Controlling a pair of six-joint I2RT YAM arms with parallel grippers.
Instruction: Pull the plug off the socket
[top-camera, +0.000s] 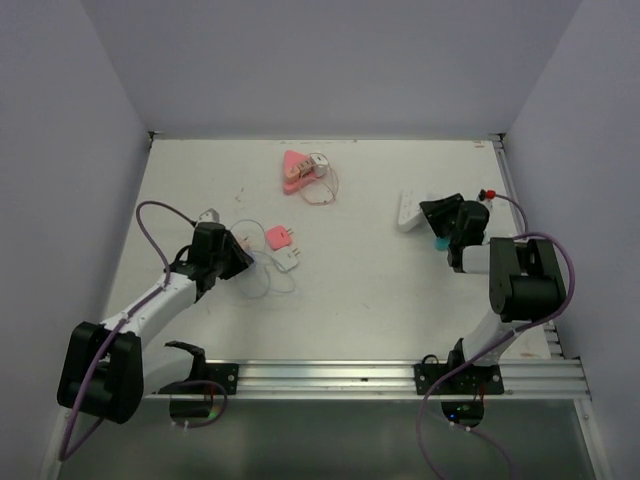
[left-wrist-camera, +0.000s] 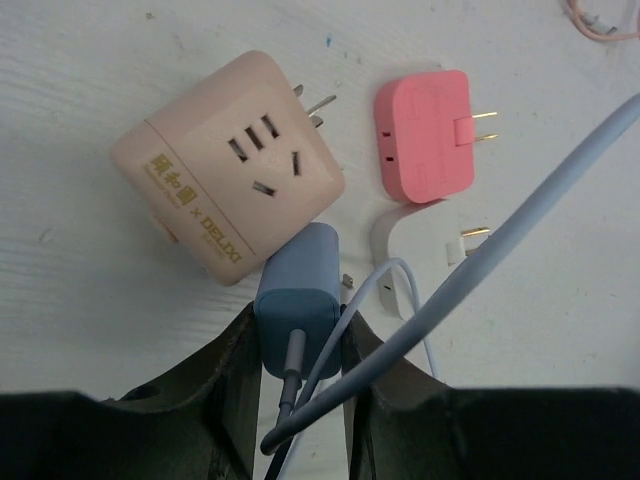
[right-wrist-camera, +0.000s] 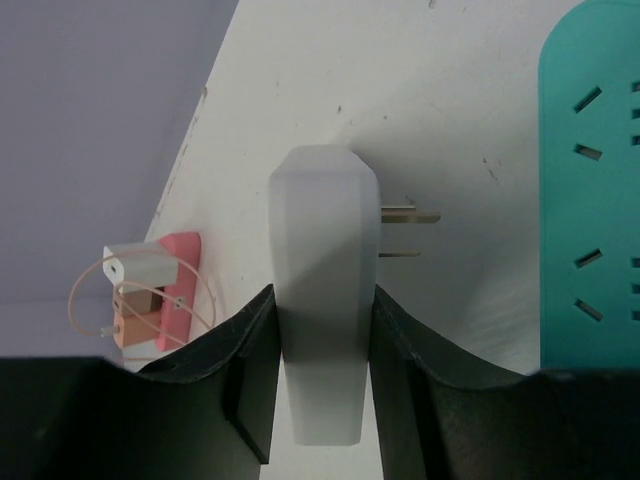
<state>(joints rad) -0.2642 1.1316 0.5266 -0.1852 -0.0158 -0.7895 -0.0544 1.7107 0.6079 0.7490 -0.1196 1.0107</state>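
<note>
I should keep my left gripper low and set the blue plug onto the table (top-camera: 248, 263) (left-wrist-camera: 301, 302) beside the peach cube socket before I open the gripper.
In the left wrist view my left gripper (left-wrist-camera: 298, 318) is shut on a blue plug (left-wrist-camera: 298, 280) with a cable at its near end. The plug's far end sits against the side of a peach cube socket (left-wrist-camera: 225, 175). I cannot tell how deep it sits. In the right wrist view my right gripper (right-wrist-camera: 322, 300) is shut on a white plug (right-wrist-camera: 322, 250). Its two prongs (right-wrist-camera: 408, 215) are bare and apart from a teal power strip (right-wrist-camera: 590, 200). In the top view the left gripper (top-camera: 240, 258) is at mid-left and the right gripper (top-camera: 432, 212) at the right.
A pink adapter (left-wrist-camera: 422, 135) and a white adapter (left-wrist-camera: 400, 240) lie just right of the cube. A thick grey-blue cable (left-wrist-camera: 520, 220) crosses over the left fingers. A pink socket (top-camera: 295, 172) with a white charger (top-camera: 318, 165) sits at the back. Walls enclose the table.
</note>
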